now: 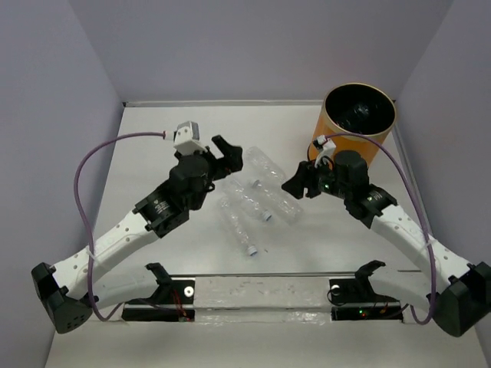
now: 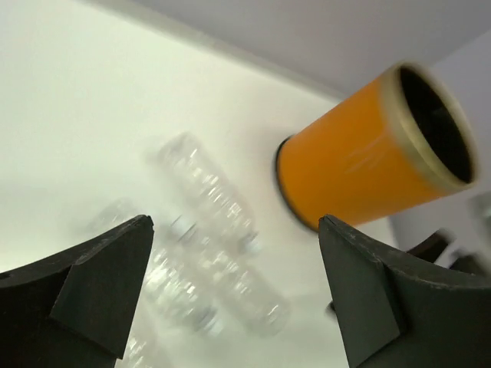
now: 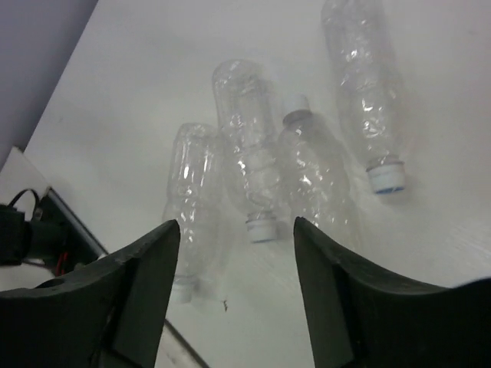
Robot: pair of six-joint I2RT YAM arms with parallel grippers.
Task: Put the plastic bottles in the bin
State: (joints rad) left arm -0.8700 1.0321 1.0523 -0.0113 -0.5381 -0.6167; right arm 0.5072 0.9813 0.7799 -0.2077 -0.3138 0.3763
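Observation:
The capless end (image 1: 231, 214) (image 2: 140, 337) of the near ribbed plastic bottle is below and back of my left gripper, so I will move the gripper back and down onto it next.
Several clear ribbed plastic bottles (image 1: 253, 195) with white caps lie in a cluster on the white table, between my two grippers. In the right wrist view they lie side by side (image 3: 253, 153), ahead of the fingers. The orange bin (image 1: 358, 123) stands upright at the back right; it also shows in the left wrist view (image 2: 368, 157). My left gripper (image 1: 229, 157) is open and empty, at the cluster's left end, above the blurred bottles (image 2: 211, 192). My right gripper (image 1: 298, 184) is open and empty, just right of the cluster and in front of the bin.
Grey walls close in the table (image 1: 153, 153) at the back and both sides. A clear strip with two black clamps (image 1: 261, 291) runs along the near edge. Purple cables loop off both arms.

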